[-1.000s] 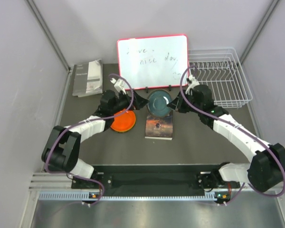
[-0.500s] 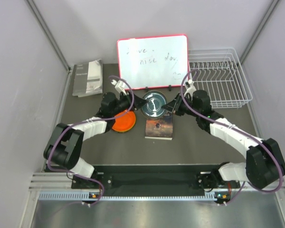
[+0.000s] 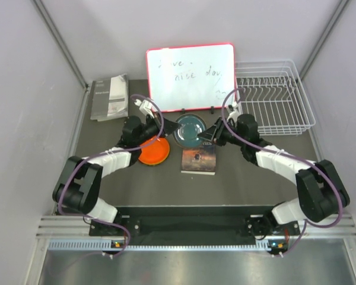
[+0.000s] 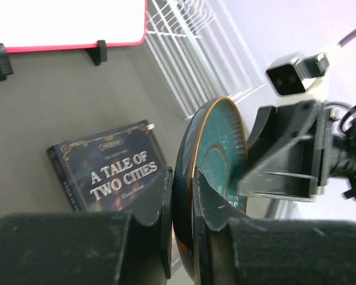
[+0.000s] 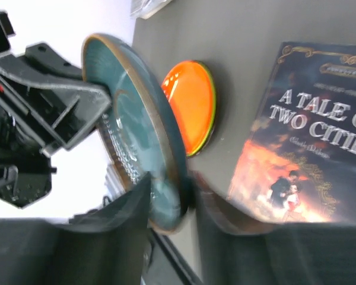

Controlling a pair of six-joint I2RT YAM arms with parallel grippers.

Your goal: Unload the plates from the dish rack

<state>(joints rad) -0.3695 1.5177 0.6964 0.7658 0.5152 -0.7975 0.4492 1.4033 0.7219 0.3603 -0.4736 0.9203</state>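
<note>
My left gripper moves back, down and to the left in the top view next, freeing the teal plate atop the other, since the orange plate [image 3: 153,150] lies below.
The teal blue plate [image 3: 190,129] hangs on edge above the table between both arms. My left gripper [image 3: 171,127] is shut on its left rim; in the left wrist view the jaws [image 4: 184,184] pinch the rim of the plate [image 4: 219,154]. My right gripper [image 3: 209,135] stands at the opposite rim, open, with the plate's edge [image 5: 136,119] still between its blurred, spread fingers [image 5: 169,190]. An orange plate [image 3: 153,150] lies flat on the table under the left arm, a green edge showing beneath it [image 5: 190,107]. The white wire dish rack [image 3: 273,95] stands at the back right with no plate in it.
A book [image 3: 199,160], "A Tale of Two Cities", lies just below the held plate. A red-framed whiteboard [image 3: 190,74] stands upright at the back middle. A grey booklet [image 3: 110,98] lies at the back left. Grey walls close in both sides.
The left gripper went from wide open to shut on the teal plate's rim. The right gripper, shut on the plate before, has just spread its fingers. The plate shifted slightly left and a touch to the front.
</note>
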